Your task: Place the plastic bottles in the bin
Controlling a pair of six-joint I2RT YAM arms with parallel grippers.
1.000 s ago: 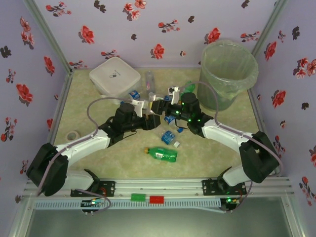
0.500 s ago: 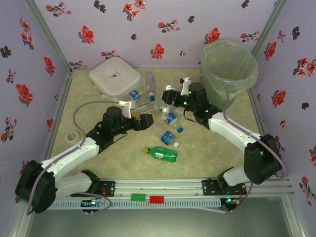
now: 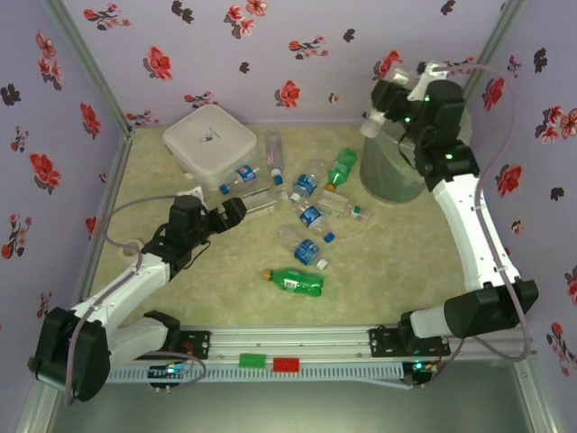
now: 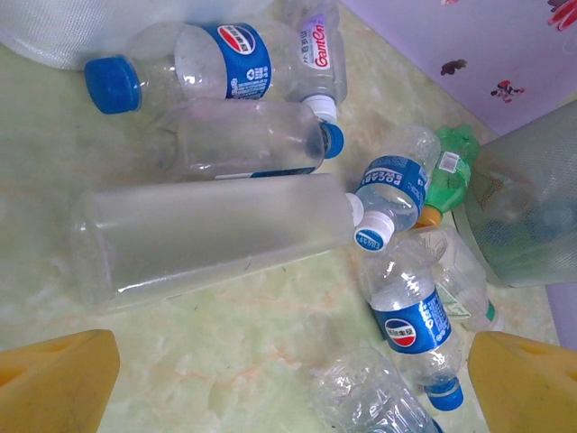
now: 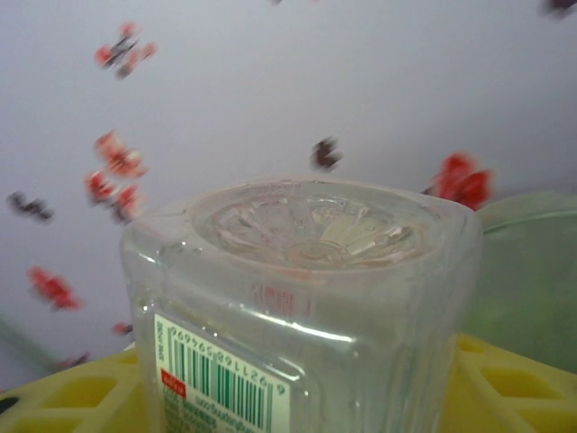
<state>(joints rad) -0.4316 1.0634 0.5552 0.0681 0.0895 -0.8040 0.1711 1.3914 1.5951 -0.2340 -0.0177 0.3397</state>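
Note:
The clear bottle still hangs beside the bin's rim. I should move it with my right gripper past the bin's rim and over the bin's opening next, to release it.
My right gripper (image 3: 384,101) is raised beside the left rim of the grey-green bin (image 3: 417,155) and is shut on a clear bottle (image 3: 370,124). The right wrist view shows that bottle's (image 5: 302,298) square base and barcode label between yellow fingers (image 5: 505,397), with the bin (image 5: 532,271) behind. My left gripper (image 3: 234,210) hovers low and open left of the pile, with nothing between its fingers (image 4: 56,383). Ahead of it lie a long clear bottle (image 4: 212,234), several blue-labelled bottles (image 4: 410,316) and a green bottle (image 4: 446,171). Another green bottle (image 3: 297,281) lies alone nearer the front.
A white square lidded box (image 3: 209,137) sits at the back left, touching the pile's left edge. A tape roll (image 3: 133,247) lies near the left wall. Flowered walls close in three sides. The bin (image 4: 527,212) stands at the back right.
My right arm has swung up from the pile to the bin's left rim, carrying a clear bottle. My left arm has drawn back to the left, away from the pile.

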